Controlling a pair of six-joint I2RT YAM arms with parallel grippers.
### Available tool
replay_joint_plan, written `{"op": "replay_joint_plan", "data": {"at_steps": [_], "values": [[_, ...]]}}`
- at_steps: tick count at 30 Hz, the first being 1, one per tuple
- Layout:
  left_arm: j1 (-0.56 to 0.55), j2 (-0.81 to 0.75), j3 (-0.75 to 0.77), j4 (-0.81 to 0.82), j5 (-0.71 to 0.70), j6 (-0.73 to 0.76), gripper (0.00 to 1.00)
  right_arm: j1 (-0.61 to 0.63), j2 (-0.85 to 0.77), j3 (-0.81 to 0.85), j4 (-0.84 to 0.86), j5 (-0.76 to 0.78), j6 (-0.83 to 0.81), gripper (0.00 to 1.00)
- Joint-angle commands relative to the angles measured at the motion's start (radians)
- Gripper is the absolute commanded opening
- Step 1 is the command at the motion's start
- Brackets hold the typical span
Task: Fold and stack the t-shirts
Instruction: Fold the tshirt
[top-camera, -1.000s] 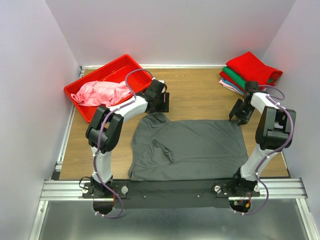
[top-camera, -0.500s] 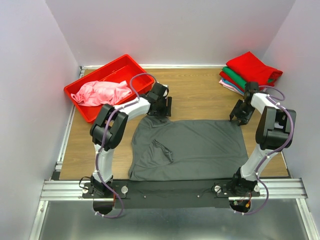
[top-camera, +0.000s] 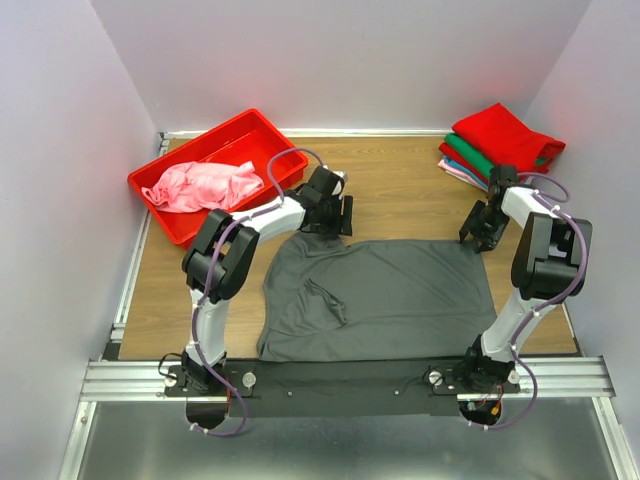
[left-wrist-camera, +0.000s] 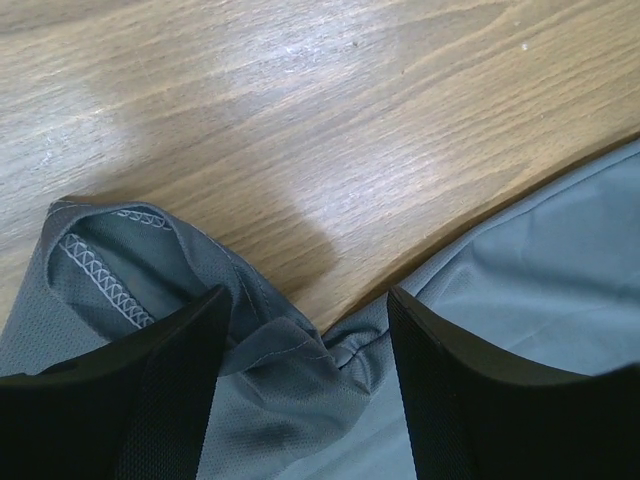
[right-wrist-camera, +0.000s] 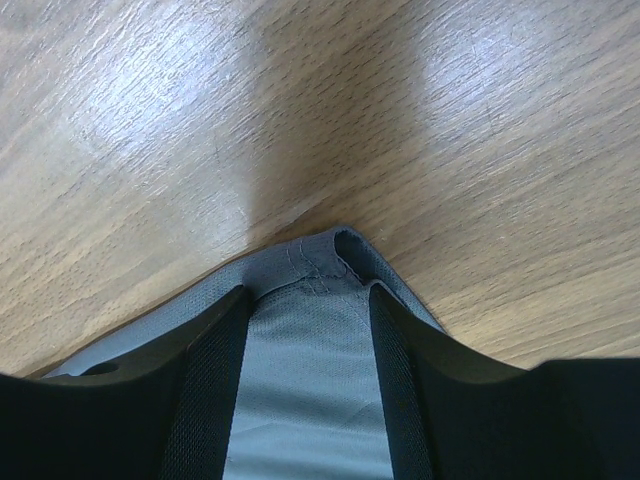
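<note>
The left gripper will next move toward the red bin and close on the t-shirt's stitched hem corner (left-wrist-camera: 75, 228), because the gripper's fingers straddle a bunched fold beside that corner.
A dark grey t-shirt (top-camera: 385, 295) lies spread on the wooden table. My left gripper (top-camera: 335, 214) is at its far left corner. In the left wrist view it (left-wrist-camera: 308, 330) is open, its jaws either side of a bunched fold of grey cloth (left-wrist-camera: 290, 350) by a stitched hem. My right gripper (top-camera: 483, 230) is at the shirt's far right corner. In the right wrist view it (right-wrist-camera: 305, 320) is open, and the hemmed corner (right-wrist-camera: 320, 262) is rucked up in a fold between its jaws. A pink t-shirt (top-camera: 200, 185) lies crumpled in the bin. Folded red, green and pale pink t-shirts (top-camera: 505, 140) are stacked at the far right.
A red plastic bin (top-camera: 250, 125) stands at the far left of the table. White walls close in the back and both sides. A metal rail (top-camera: 340, 378) with the arm bases runs along the near edge.
My left gripper has moved right and slightly nearer, onto the shirt's far left corner. The right gripper and the shirt have not visibly moved.
</note>
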Motion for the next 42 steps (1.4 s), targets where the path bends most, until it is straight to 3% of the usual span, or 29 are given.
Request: {"op": "replay_joint_plan", "data": {"at_steps": [1,6,10,18,36,42], "values": [[0.023,-0.043,0.048,-0.042,-0.094,-0.010,0.73,-0.007,0.004,-0.010,0.015,0.022,-0.017,0.58],[0.102,-0.135,0.003,-0.013,-0.145,-0.044,0.74,-0.007,0.005,-0.010,0.015,0.021,-0.019,0.58],[0.155,-0.120,0.008,-0.027,-0.146,-0.025,0.74,-0.007,0.013,-0.007,0.017,0.019,-0.017,0.58],[0.155,-0.011,0.069,-0.094,-0.146,0.007,0.70,-0.008,0.023,-0.001,0.017,0.019,-0.017,0.58],[0.152,0.061,0.104,-0.096,-0.122,0.035,0.61,-0.008,0.031,-0.006,0.017,0.033,-0.011,0.54],[0.149,0.078,0.127,-0.096,-0.120,0.038,0.55,-0.008,0.039,-0.004,0.017,0.031,-0.010,0.47]]}}
